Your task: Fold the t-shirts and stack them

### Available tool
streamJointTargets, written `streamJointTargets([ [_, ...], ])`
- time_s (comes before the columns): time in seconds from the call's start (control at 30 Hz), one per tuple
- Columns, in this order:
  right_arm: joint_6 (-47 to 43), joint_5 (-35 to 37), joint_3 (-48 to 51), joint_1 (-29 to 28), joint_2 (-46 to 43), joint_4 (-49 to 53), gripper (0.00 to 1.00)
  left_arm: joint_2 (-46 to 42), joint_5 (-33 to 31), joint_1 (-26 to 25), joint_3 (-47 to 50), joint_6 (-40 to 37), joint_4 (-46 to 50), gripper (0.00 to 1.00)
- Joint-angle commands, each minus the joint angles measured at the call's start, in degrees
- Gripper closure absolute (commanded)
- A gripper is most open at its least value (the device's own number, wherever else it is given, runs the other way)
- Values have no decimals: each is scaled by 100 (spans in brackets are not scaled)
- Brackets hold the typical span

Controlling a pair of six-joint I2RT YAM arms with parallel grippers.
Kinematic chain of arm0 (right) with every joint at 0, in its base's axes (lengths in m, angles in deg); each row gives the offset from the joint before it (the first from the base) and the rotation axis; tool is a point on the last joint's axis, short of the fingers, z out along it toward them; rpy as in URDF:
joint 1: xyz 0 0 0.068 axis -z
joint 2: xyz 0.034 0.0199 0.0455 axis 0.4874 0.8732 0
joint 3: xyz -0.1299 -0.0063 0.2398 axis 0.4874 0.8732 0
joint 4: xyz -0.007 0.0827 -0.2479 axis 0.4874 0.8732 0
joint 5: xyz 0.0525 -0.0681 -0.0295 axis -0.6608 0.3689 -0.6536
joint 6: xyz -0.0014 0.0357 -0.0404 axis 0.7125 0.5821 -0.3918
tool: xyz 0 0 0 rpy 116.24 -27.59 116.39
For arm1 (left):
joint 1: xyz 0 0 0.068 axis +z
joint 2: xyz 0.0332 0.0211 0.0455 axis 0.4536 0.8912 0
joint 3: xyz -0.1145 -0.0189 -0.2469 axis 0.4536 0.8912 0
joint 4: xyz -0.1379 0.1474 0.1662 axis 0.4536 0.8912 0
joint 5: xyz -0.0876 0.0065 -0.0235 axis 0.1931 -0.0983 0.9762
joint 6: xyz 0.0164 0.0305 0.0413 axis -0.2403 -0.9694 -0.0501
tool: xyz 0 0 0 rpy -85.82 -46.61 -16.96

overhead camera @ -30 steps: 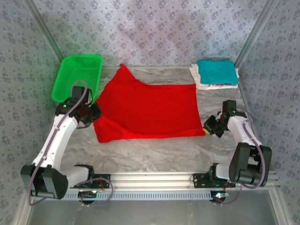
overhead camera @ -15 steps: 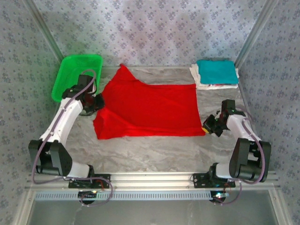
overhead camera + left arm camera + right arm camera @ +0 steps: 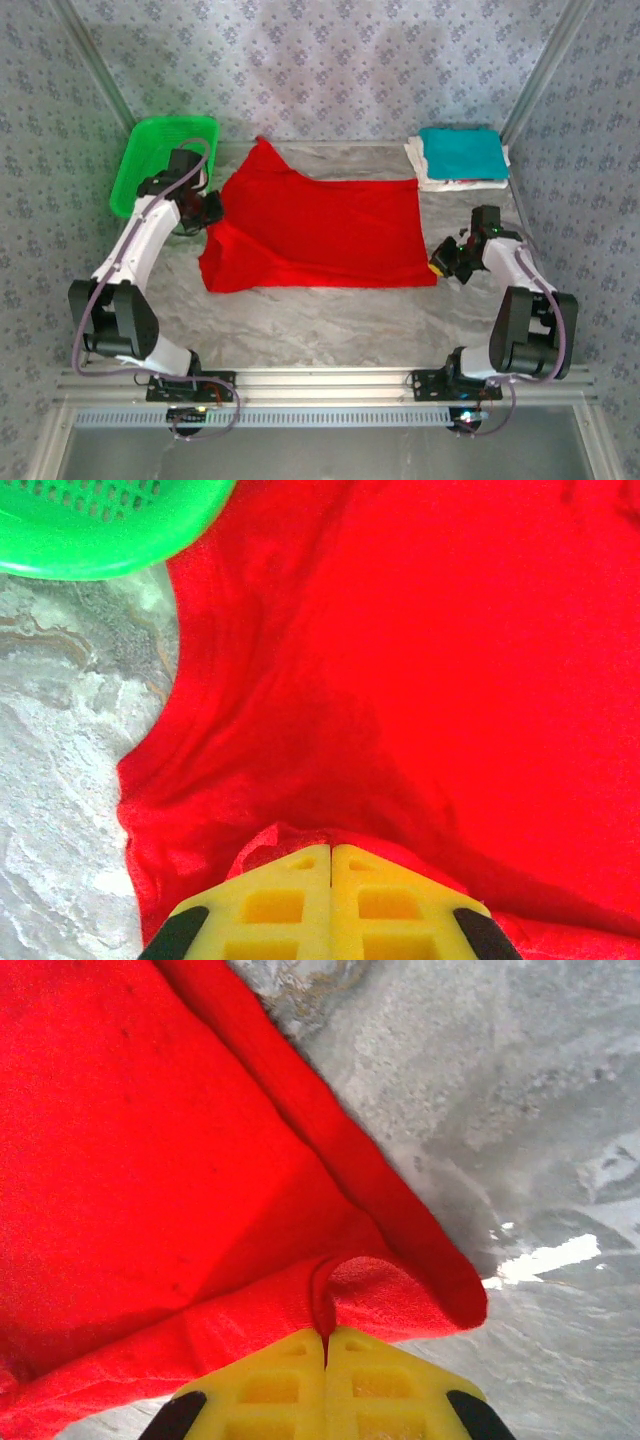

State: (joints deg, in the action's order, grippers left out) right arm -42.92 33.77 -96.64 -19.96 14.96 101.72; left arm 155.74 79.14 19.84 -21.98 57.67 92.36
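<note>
I will next carry the held edge outward with my left gripper, beside the basket's rim and over the red t-shirt (image 3: 315, 230), and let go of it, because smooth cloth lies open there.
A bright red t-shirt (image 3: 315, 230) lies spread over the middle of the table, partly folded. My left gripper (image 3: 212, 210) is shut on the shirt's left edge, and red cloth (image 3: 290, 835) bunches at its yellow fingertips (image 3: 330, 865). At the shirt's near right corner, my right gripper (image 3: 443, 262) is shut on a pinched fold (image 3: 330, 1300). Its yellow fingertips (image 3: 325, 1345) meet on the cloth. A folded teal t-shirt (image 3: 460, 152) sits atop a whitish t-shirt (image 3: 418, 170) at the back right.
A green plastic mesh basket (image 3: 160, 165) stands at the back left, its rim (image 3: 100, 530) close beside the left gripper. Patterned walls enclose the marbled grey table (image 3: 330, 320). The metal rail (image 3: 330, 385) with both arm bases runs along the near edge.
My left gripper has carried the shirt's left edge away from me, toward the basket. The right gripper has shifted slightly back with its corner, and the shirt's near edge has drawn up.
</note>
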Motion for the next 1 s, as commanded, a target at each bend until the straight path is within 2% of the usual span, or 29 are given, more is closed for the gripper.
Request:
streamJointTargets([
  [0.0,233,-219,-179,-24,204,-183,100,229,-120,54,-265,-185,-21,100],
  [0.13,302,-212,-283,-21,388,-450,100,465,-136,54,-473,-272,-9,100],
  [0.23,442,-240,-343,-29,545,-546,94,641,-116,54,-620,-332,26,100],
  [0.6,608,-236,-471,-150,884,-771,95,1047,-119,50,-817,-424,-31,98],
  [0.7,755,-303,-663,-161,1053,-918,92,1289,-115,63,-1138,-443,-7,69],
  [0.73,841,-300,-770,-155,1134,-954,83,1386,-134,63,-1295,-440,8,62],
  [0.77,900,-289,-866,-153,1203,-1001,78,1450,-141,63,-1422,-431,-16,55],
  [0.83,979,-257,-1125,-118,1374,-1031,75,1617,-146,63,-1773,-422,26,49],
  [0.97,1130,-331,-1553,-34,1537,-1096,72,1550,-194,47,-2112,-366,39,49],
])
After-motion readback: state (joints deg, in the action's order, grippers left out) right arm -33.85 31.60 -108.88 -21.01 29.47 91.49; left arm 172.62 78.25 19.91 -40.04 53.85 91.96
